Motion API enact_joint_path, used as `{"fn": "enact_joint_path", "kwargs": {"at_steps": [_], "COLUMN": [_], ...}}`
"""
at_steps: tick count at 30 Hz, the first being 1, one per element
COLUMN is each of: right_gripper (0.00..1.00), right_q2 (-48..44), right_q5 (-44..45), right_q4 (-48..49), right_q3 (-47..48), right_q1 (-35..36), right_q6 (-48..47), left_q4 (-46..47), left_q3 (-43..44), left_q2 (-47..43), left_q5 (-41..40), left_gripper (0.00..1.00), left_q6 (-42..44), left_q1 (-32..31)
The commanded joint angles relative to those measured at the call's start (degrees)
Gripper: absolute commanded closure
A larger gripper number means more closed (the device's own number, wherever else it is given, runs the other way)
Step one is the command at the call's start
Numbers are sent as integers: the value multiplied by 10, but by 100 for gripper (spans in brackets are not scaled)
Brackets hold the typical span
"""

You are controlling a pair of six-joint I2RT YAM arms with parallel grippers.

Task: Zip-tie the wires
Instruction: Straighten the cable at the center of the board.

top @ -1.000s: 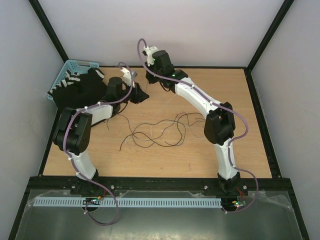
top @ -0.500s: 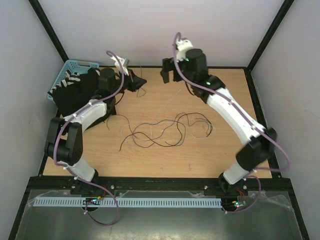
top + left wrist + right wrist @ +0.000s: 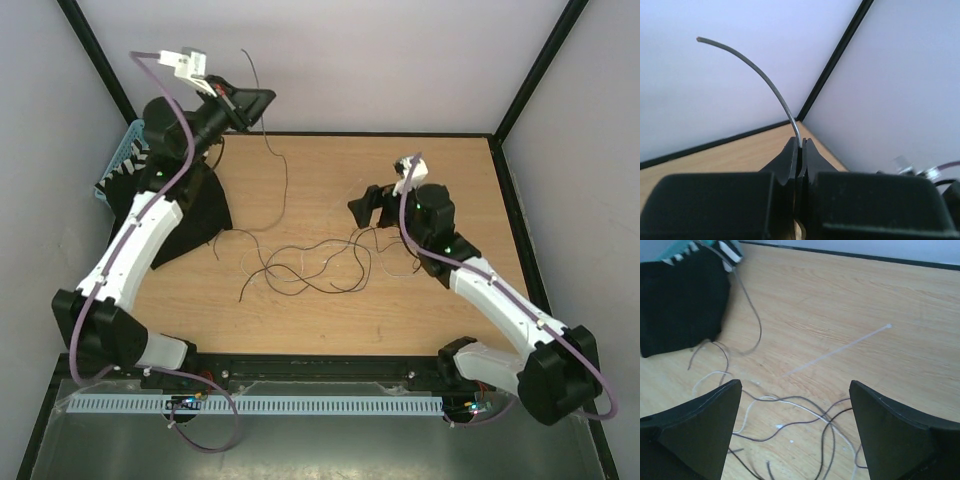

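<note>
The wire's hanging part (image 3: 286, 185) (image 3: 759, 326), clear of the tangle, is to my right gripper's left in the top view, so I should swing the open fingers that way around it.
Several thin dark wires (image 3: 310, 265) lie tangled in loops on the middle of the wooden table; the right wrist view shows them (image 3: 790, 425) just below the fingers. My left gripper (image 3: 262, 100) is raised high at the back left, shut on one wire (image 3: 765, 77). That wire's free end arcs up from the jaws, and its other part (image 3: 285, 180) hangs down to the tangle. My right gripper (image 3: 368, 212) hovers open over the tangle's right side, fingers (image 3: 700, 425) wide apart with nothing between them. A thin white zip tie (image 3: 840, 350) lies flat beyond the wires.
A blue basket (image 3: 125, 160) stands at the back left with a black cloth (image 3: 190, 210) spread in front of it, also seen in the right wrist view as the black cloth (image 3: 680, 300). Black frame posts and pale walls enclose the table (image 3: 400, 310).
The left gripper shut on a wire and rose up and back to the left, lifting it. The right gripper opened wide and swung from the back down over the wires.
</note>
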Motion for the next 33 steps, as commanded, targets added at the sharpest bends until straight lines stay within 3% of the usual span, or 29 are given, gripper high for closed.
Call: {"fn": "enact_joint_path", "kwargs": {"at_steps": [1,7,18,26,33], "right_gripper": [1,1,1,1,1], "right_q2": [-60,-70,23,104,159], "right_q5": [-63,-113,-123,-119,-62], "right_q4": [207,409,542,542,542], "right_q3": [-83,-211,-214,-147,-124], "right_q1": [1,9,101,158,171], "right_q6": [61,78,56,63,47], "left_q4": [-38,-71,-111,-133,-137], "left_q3": [48,82,116,119,139], "left_q2": [-42,-75,-124,-142,-143], "left_q5": [-20,-15,-45,-54,-58], "left_gripper": [100,100,100,100,100], "left_q6": [-58,-102,-75,-69,-71], "left_q1": [-6,-22,-91,-112,-143]}}
